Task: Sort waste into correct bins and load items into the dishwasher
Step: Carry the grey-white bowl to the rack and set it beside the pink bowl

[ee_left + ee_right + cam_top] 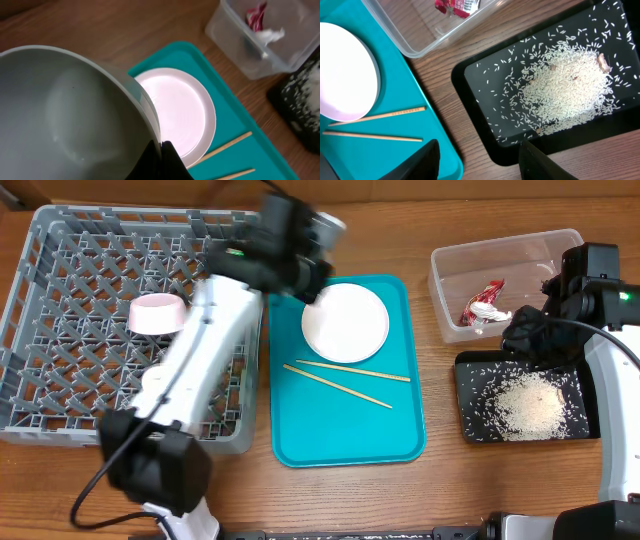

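Note:
The pegs stand empty, so my left gripper will next go left in the overhead view and lower the grey bowl [65, 110] onto the wires of the dish rack, beside the pink bowl.
My left gripper [161, 159] is shut on the rim of the grey bowl [65, 110] and holds it in the air above the far edge of the teal tray; the gripper hides the bowl in the overhead view [300, 255]. The pink bowl [157, 313] sits in the grey dish rack [60, 300]. The white plate [345, 320] and two chopsticks [350, 377] lie on the teal tray. The red-and-white wrapper [487, 305] is in the clear tub [450, 265]. Rice [565, 85] lies in the black tray [472, 425]. My right gripper [480, 165] is open and empty by that tray's far-left corner. The white cup is in the rack, partly hidden by my left arm.
The teal serving tray [340, 430] lies in the middle, between the rack on the left and the two bins on the right. My left arm [190, 370] stretches across the rack's right side. Bare wooden table [450, 480] runs along the front.

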`<state>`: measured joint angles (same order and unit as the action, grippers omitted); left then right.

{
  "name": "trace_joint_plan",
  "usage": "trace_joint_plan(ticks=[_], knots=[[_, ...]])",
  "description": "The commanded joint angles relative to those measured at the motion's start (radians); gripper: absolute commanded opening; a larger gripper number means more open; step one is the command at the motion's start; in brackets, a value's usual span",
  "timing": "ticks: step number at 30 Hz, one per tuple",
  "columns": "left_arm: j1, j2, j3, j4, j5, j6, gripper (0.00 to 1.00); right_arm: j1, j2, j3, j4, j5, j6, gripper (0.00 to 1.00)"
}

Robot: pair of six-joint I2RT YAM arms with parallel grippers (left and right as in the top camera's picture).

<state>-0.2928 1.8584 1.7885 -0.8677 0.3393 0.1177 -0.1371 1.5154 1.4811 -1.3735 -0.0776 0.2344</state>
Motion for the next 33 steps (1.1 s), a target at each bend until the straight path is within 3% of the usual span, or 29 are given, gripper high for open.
trace_joint_plan(ticks=[1, 13, 15, 22, 30, 33], knots=[[0.154, 0.006, 0.01, -0.003, 0.363, 0.027, 0.04, -0.005, -0.021, 0.024, 0.002, 0.01, -0.002, 0.53], [0.494, 0.081, 0.01, -0.003, 0.725, 0.131, 0.04, -0.005, -0.021, 0.024, 0.0, 0.01, -0.002, 0.53], [0.546, 0.145, 0.01, 0.0, 0.878, 0.168, 0.04, -0.005, -0.021, 0.024, 0.0, 0.01, -0.002, 0.53], [0.618, 0.293, 0.01, 0.059, 1.185, 0.142, 0.04, -0.005, -0.021, 0.024, -0.002, 0.01, -0.002, 0.53], [0.68, 0.428, 0.01, 0.061, 1.242, 0.06, 0.04, -0.005, -0.021, 0.024, -0.002, 0.01, -0.002, 0.52], [0.697, 0.435, 0.01, 0.061, 1.178, 0.058, 0.03, -0.005, -0.021, 0.024, -0.002, 0.01, -0.003, 0.52]])
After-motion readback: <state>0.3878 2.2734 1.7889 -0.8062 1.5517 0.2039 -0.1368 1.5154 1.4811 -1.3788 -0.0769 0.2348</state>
